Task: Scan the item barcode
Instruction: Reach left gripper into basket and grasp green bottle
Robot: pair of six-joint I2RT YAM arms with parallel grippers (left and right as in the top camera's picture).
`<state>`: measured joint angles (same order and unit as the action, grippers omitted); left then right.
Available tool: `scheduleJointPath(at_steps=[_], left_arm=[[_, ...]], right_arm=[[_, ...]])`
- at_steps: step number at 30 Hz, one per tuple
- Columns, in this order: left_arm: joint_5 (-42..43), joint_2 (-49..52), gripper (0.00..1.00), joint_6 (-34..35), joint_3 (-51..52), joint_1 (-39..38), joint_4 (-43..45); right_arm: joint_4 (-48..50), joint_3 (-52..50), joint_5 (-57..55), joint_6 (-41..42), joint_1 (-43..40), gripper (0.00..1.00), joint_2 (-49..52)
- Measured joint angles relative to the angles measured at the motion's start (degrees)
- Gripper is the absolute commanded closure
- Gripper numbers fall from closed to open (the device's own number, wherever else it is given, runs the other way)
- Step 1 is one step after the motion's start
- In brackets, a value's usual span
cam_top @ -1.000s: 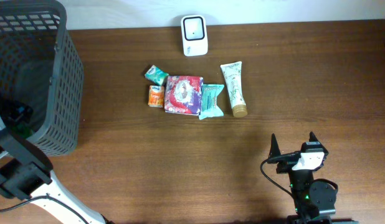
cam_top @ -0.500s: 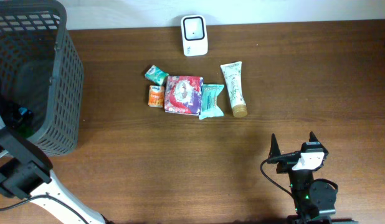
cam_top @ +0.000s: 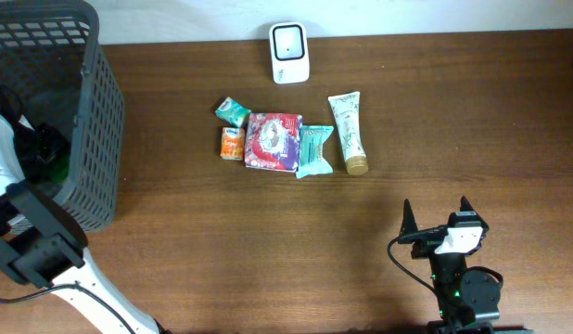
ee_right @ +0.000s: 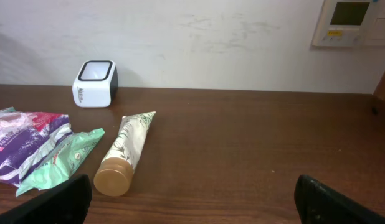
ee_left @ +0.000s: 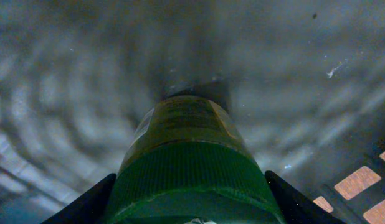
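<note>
My left gripper needs to lift over the rim of the basket, lower the bottle onto the bare tabletop (cam_top: 206, 140) beside the orange box and release it. That spot is to the right of my left gripper in the overhead view.
Inside the dark mesh basket (cam_top: 94, 121), my left gripper (ee_left: 189, 182) is shut on a bottle (ee_left: 186, 134) with a ribbed green cap and an olive label; both fingers press against the cap's sides. From overhead, the left gripper (cam_top: 44, 147) shows over the basket with a patch of green (cam_top: 53, 173) beneath it. The white barcode scanner (cam_top: 289, 41) stands at the table's far edge, also visible in the right wrist view (ee_right: 95, 83). My right gripper (cam_top: 436, 210) rests open near the front edge, nothing between its fingers (ee_right: 192, 183).
On the table's middle lie a cream tube with a tan cap (cam_top: 349, 133), a teal pouch (cam_top: 315, 150), a red and purple packet (cam_top: 273, 141), a small orange box (cam_top: 232, 143) and a small green packet (cam_top: 233, 112). A wall panel (ee_right: 351, 22) hangs behind.
The left gripper's jaws have closed onto the green-capped bottle, and the left arm has shifted inside the basket toward the far side. The right arm has stayed put.
</note>
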<state>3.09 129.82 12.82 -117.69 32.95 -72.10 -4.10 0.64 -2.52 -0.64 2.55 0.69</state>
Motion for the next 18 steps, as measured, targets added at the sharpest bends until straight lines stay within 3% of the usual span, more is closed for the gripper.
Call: scheduleJointPath(at_steps=[6,11,18], left_arm=[[0.2,0.5,0.56,0.0,-2.1,0.0,-2.4],[1.7,1.5,0.56,0.0,-20.9,0.0,-11.6],[16.4,1.4,0.57,0.0,-47.3,0.0,-20.0]], right_arm=[[0.0,0.0,0.0,0.0,0.0,0.01,0.0],[0.0,0.0,0.0,0.0,0.0,0.01,0.0],[0.0,0.0,0.0,0.0,0.0,0.01,0.0]])
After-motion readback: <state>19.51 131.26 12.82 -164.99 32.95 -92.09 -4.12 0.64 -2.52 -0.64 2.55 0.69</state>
